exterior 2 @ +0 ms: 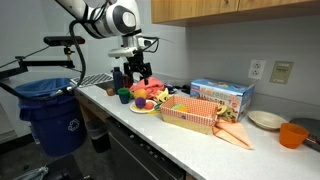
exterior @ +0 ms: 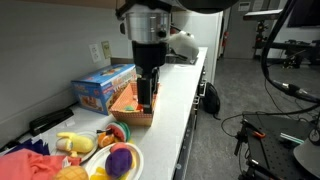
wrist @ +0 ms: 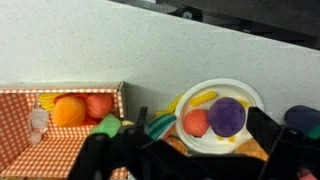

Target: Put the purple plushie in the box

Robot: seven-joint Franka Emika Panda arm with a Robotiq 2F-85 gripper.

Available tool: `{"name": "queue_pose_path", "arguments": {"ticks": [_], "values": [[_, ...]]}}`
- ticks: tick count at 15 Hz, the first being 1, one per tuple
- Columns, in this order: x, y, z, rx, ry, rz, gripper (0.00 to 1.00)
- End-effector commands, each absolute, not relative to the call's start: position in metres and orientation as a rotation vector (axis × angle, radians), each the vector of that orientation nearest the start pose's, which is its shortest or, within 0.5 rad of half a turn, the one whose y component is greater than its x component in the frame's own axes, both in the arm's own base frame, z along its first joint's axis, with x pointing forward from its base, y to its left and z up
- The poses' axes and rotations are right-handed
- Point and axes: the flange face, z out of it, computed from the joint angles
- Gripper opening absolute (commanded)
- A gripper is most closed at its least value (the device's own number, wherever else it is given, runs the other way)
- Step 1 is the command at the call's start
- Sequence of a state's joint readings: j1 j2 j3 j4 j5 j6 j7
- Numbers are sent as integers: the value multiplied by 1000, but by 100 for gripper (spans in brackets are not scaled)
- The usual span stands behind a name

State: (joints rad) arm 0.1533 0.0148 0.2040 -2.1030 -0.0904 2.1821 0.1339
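Observation:
Next, my gripper lowers its open fingers toward the right in the wrist view to straddle the purple plushie (exterior: 120,162) (wrist: 227,116), which lies that way below the gripper.
The purple plushie (wrist: 227,116) lies on a white paper plate (wrist: 213,92) beside a red-orange round toy (wrist: 196,123). It also shows at the near end of the counter in an exterior view (exterior: 122,160). The box (wrist: 30,150) is a shallow salmon-orange tray with a checked lining. It stands next to the plate, holds orange toys, and shows in both exterior views (exterior: 130,106) (exterior 2: 190,113). My gripper (wrist: 185,150) is open and empty, hanging above the plate area (exterior 2: 134,72). Its dark fingers frame the plate in the wrist view. It touches nothing.
A blue printed carton (exterior: 103,85) (exterior 2: 222,95) stands behind the box by the wall. A yellow plush toy (exterior: 72,143) and other toys lie around the plate. A blue bin (exterior 2: 50,110) stands off the counter's end. A white bowl (exterior 2: 266,120) and an orange cup (exterior 2: 293,134) sit further along.

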Motion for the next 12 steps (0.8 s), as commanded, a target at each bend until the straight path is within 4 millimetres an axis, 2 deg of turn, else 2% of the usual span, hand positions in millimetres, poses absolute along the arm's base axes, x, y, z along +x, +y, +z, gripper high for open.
{"name": "queue_pose_path", "arguments": {"ticks": [1, 6, 12], "values": [[545, 219, 405, -3127, -483, -156, 100], [571, 253, 382, -3074, -536, -131, 100], [590, 266, 335, -3055, -542, -38, 100]]}}
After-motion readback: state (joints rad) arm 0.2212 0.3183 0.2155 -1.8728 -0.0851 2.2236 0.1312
